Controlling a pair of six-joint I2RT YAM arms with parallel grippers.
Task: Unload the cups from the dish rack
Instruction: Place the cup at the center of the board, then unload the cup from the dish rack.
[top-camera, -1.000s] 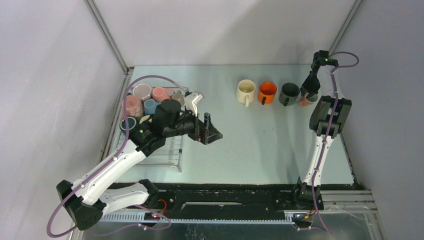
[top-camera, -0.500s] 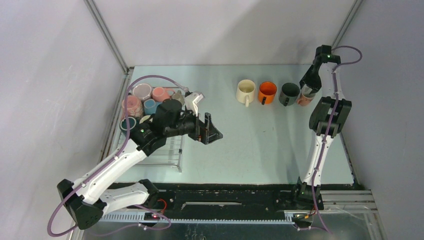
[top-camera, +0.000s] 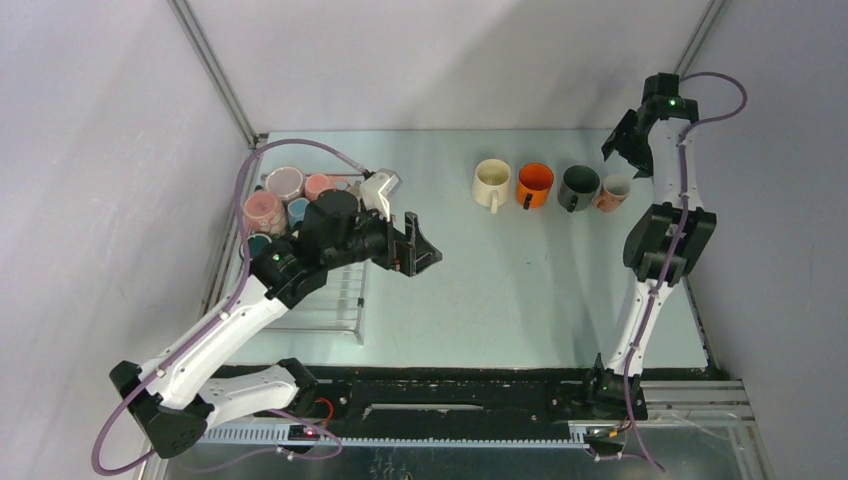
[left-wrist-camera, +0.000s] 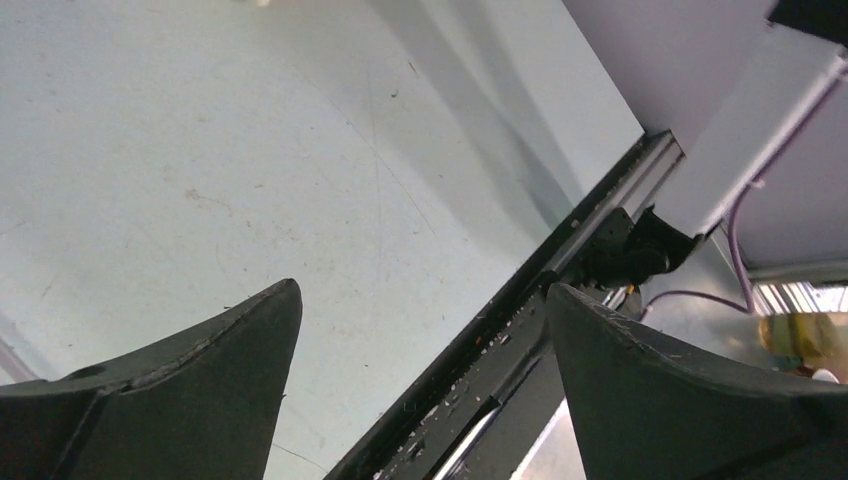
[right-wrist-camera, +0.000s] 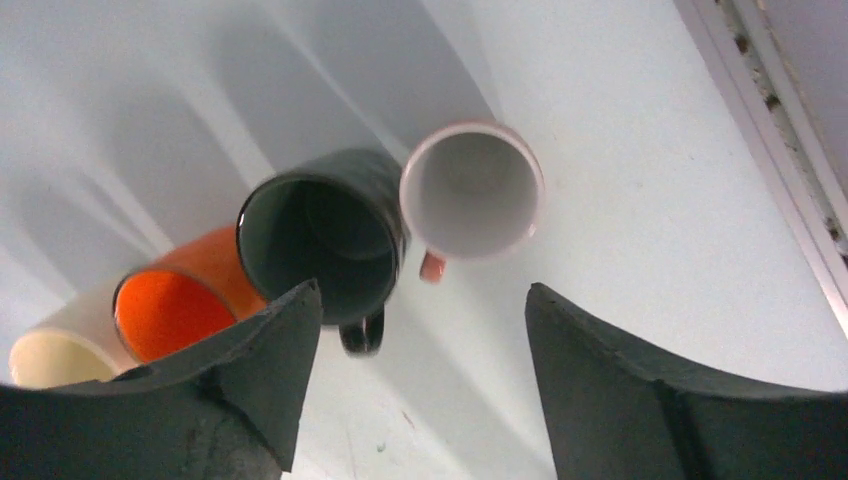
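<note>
The dark green cup is next, as the dish rack (top-camera: 335, 300) still holds cups: my left gripper swings left in the top view and down onto the rack's dark green cup (top-camera: 257, 243).
Four cups stand in a row on the table: cream (top-camera: 491, 182), orange (top-camera: 535, 183), dark green (top-camera: 579, 186) and pink (top-camera: 614, 191). My right gripper (top-camera: 619, 148) hovers open above the pink cup, holding nothing. The right wrist view looks down on the pink cup (right-wrist-camera: 472, 190), the dark green cup (right-wrist-camera: 320, 235) and the orange cup (right-wrist-camera: 180, 310), beyond my open right gripper (right-wrist-camera: 420, 295). The dish rack (top-camera: 335, 300) at the left holds several cups, among them a pink one (top-camera: 264, 210) and a lilac-white one (top-camera: 285, 183). My left gripper (top-camera: 425, 250) is open and empty, just right of the rack.
The left wrist view shows bare table (left-wrist-camera: 250, 150) and the black rail (left-wrist-camera: 520, 320) at its edge between my left gripper's (left-wrist-camera: 420, 300) fingers. The left arm covers part of the rack. The table's right rim (right-wrist-camera: 780, 150) runs close to the pink cup.
My right gripper opened, let go of the pink cup beside the dark green one, and rose up and back. The left arm shifted slightly upward and left.
</note>
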